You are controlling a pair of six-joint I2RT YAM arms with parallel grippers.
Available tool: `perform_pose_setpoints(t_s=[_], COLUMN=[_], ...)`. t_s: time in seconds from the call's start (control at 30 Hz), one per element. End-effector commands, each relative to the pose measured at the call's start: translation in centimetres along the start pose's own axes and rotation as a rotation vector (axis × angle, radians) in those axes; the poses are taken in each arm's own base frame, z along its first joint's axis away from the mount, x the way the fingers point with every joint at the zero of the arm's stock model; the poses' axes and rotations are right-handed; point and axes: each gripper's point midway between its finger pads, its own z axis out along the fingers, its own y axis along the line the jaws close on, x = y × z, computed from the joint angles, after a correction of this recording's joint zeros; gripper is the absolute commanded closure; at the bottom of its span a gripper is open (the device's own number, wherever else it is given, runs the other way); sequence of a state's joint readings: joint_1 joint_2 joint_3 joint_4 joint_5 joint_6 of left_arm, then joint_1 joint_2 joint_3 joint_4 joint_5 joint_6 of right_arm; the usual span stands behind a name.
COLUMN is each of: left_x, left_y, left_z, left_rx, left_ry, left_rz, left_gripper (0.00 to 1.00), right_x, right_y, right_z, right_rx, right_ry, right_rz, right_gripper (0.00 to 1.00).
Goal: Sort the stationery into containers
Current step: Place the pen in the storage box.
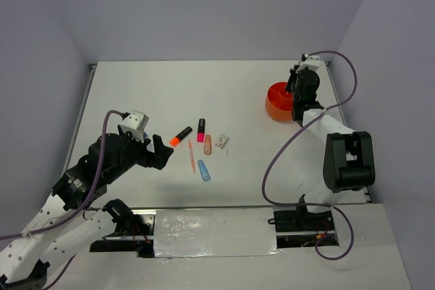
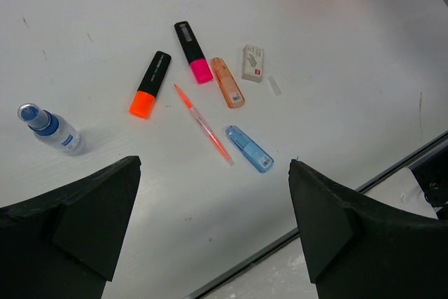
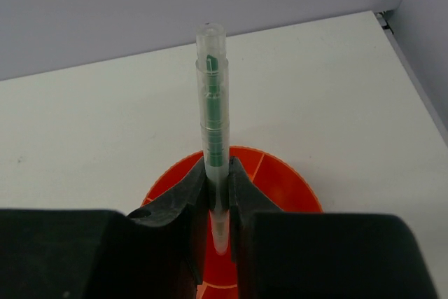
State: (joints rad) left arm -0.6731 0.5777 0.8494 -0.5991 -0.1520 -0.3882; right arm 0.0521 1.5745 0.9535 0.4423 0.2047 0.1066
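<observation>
I will lower my left gripper to the middle of the thin orange pen [image 2: 203,124], to the right in the top view, and turn it to match the pen's slant.
My right gripper [image 3: 219,180] is shut on a clear pen with a green core [image 3: 212,103] and holds it over the round orange tub [image 3: 280,180], which has divided compartments. In the top view the right gripper [image 1: 299,96] hangs over the tub [image 1: 277,103]. My left gripper [image 2: 215,166] is open and empty, above the table near the loose items. These are an orange-tipped highlighter [image 2: 150,83], a pink-tipped highlighter [image 2: 192,52], a peach bar [image 2: 227,82], a white piece [image 2: 253,63], a thin orange pen [image 2: 203,124], a light-blue strip [image 2: 249,148] and a blue-capped bottle [image 2: 50,129].
The loose items lie in a cluster mid-table in the top view, just right of my left gripper [image 1: 160,153]. The table's front edge [image 2: 329,204] runs close below the light-blue strip. Walls close in the table at the back and at both sides.
</observation>
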Motion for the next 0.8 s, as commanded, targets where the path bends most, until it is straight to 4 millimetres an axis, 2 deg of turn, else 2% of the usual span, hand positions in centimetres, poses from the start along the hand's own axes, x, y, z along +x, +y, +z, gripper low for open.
perform_pose_setpoints(t_s=[0.0,0.03,0.07,0.17,0.23,0.3,0.33,0.37,0.4,0.43,0.47,0.5,0.53,0.6,0.63,0.67,0.7,0.73,0.77], left_x=[-1.9,-2.0,-2.0,-1.9,-1.9,-2.0,-2.0,-2.0,-2.0,-2.1,-2.1,-2.2,-2.0,-2.0,-1.5,-1.2,-0.8,-0.1,0.4], left_y=[-0.7,-0.6,-0.6,-0.6,-0.6,-0.6,-0.5,-0.4,-0.3,-0.3,-0.2,0.0,0.2,0.6,0.7,1.0,1.2,1.1,1.2], left_z=[-0.7,-0.7,-0.7,-0.6,-0.6,-0.7,-0.7,-0.7,-0.7,-0.6,-0.6,-0.5,-0.1,0.4,1.2,1.6,2.1,3.1,3.8], left_rx=[0.038,0.033,0.034,0.032,0.034,0.029,0.027,0.017,0.014,0.008,0.002,-0.013,-0.030,-0.068,-0.094,-0.118,-0.142,-0.164,-0.178], left_ry=[-0.074,-0.075,-0.077,-0.072,-0.072,-0.073,-0.074,-0.075,-0.076,-0.076,-0.075,-0.077,-0.062,-0.047,-0.013,0.009,0.027,0.064,0.079], left_rz=[0.019,0.017,0.017,0.019,0.019,0.019,0.014,0.014,0.012,0.008,-0.001,-0.008,-0.022,-0.041,-0.074,-0.094,-0.115,-0.163,-0.188], left_gripper=[0.01,0.01,0.01,0.01,0.01,0.01,0.01,0.01,0.01,0.01,0.01,0.01,0.01,0.01,0.01,0.01,0.01,0.01,0.01], right_x=[-0.7,-0.3,0.2,0.9,1.3,0.3,0.4,-0.5,-0.6,-1.1,-2.5,-2.8,-4.6,-5.7,-7.6,-7.3,-8.2,-8.2,-9.4], right_y=[0.1,0.1,0.1,0.2,0.2,0.3,0.4,0.4,0.3,0.3,0.1,0.0,0.1,0.4,0.5,0.8,2.2,2.7,3.4], right_z=[0.6,0.6,0.7,0.5,0.1,-0.7,-1.0,-1.5,-1.9,-2.2,-2.9,-3.3,-4.3,-5.6,-6.9,-7.7,-8.5,-9.9,-10.7], right_rx=[-0.008,-0.010,-0.007,-0.016,-0.025,-0.035,-0.040,-0.042,-0.041,-0.043,-0.032,-0.022,-0.025,-0.023,-0.030,-0.031,-0.055,-0.060,-0.061], right_ry=[-0.047,-0.039,-0.030,-0.021,-0.024,-0.056,-0.057,-0.079,-0.081,-0.091,-0.121,-0.116,-0.150,-0.148,-0.182,-0.147,-0.146,-0.114,-0.125], right_rz=[0.016,0.014,0.017,0.021,0.028,0.053,0.065,0.074,0.081,0.100,0.117,0.131,0.169,0.234,0.268,0.280,0.300,0.292,0.281], right_gripper=[0.94,0.86,0.83,0.81,0.52,0.40,0.32,0.22,0.16,0.15,0.01,0.00,0.00,0.00,0.00,0.00,0.00,0.00,0.00])
